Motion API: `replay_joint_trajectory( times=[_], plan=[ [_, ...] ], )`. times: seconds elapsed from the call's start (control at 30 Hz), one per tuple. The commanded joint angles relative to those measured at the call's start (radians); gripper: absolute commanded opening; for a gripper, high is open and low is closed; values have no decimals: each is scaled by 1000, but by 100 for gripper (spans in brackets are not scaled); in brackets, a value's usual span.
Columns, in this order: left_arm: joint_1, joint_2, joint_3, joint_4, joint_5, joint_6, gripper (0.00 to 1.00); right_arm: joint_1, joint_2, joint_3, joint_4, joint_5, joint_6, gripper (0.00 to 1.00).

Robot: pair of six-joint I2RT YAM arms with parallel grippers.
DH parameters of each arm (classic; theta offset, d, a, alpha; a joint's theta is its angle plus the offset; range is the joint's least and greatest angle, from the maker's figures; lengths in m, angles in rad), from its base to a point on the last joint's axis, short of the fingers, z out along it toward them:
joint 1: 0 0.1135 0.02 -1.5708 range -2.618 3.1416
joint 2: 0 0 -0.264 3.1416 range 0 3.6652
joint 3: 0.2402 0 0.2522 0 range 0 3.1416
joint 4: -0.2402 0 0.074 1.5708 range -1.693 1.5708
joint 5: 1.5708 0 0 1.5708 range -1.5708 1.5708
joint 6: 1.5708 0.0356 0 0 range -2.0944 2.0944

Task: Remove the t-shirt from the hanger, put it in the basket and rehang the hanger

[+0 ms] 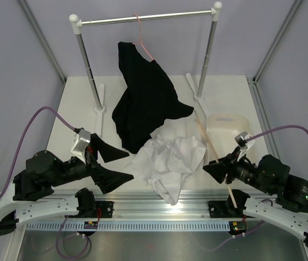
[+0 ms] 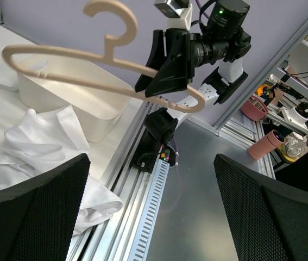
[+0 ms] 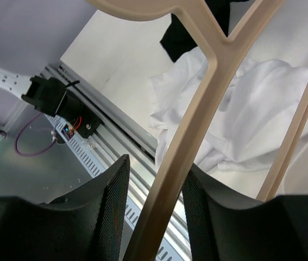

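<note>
The t-shirt (image 1: 170, 159) is already off the hanger, so my right gripper needs to go up and outward to the free part of the metal bar (image 1: 180, 14) to release the hanger hooked there.
The white t-shirt (image 1: 170, 159) lies crumpled on the table between the arms, off the hanger; it also shows in the left wrist view (image 2: 31, 144) and the right wrist view (image 3: 251, 103). The beige plastic hanger (image 1: 214, 155) is bare and held in the air. My right gripper (image 1: 219, 169) is shut on one of its shoulder arms; the right wrist view shows the arm (image 3: 189, 141) between the pads. In the left wrist view the hanger (image 2: 94, 73) hangs from that gripper (image 2: 164, 68). My left gripper (image 1: 118, 165) is open and empty, left of the t-shirt (image 2: 151, 217).
A black garment (image 1: 143, 100) hangs on a thin pink wire hanger (image 1: 142, 38) from the metal rail (image 1: 148, 18) at the back. A white tub (image 1: 227, 130) stands at the right, behind the right gripper. The aluminium rail (image 1: 159, 205) runs along the near edge.
</note>
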State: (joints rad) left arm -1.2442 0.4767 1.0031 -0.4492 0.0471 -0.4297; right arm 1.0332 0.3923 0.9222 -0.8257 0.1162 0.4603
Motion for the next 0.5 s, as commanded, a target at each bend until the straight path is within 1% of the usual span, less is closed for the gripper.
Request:
replay_joint_trajectory(
  times=[0.0,0.1,0.2,0.27,0.37,0.4,0.43,0.47],
  plan=[
    [-4,-15,52,26,-24,-24,99,-1,-78,67,-98,146,83,0],
    [-6,-16,52,24,-27,-27,99,1,-127,87,-116,169,100,0],
    [-4,-10,46,26,-35,-30,99,1,-130,101,-81,184,83,0],
    [-4,-4,39,29,-41,-30,99,-1,-103,116,-17,201,49,0],
    [-4,5,16,61,-41,-29,99,-1,-12,168,77,235,-21,0],
    [-4,7,-6,93,-39,-21,99,1,23,208,109,249,-59,0],
    [-4,8,-17,107,-67,-15,99,1,95,230,123,250,-84,0],
    [-4,8,-26,124,-70,-9,99,1,132,250,138,247,-104,0]
  ],
)
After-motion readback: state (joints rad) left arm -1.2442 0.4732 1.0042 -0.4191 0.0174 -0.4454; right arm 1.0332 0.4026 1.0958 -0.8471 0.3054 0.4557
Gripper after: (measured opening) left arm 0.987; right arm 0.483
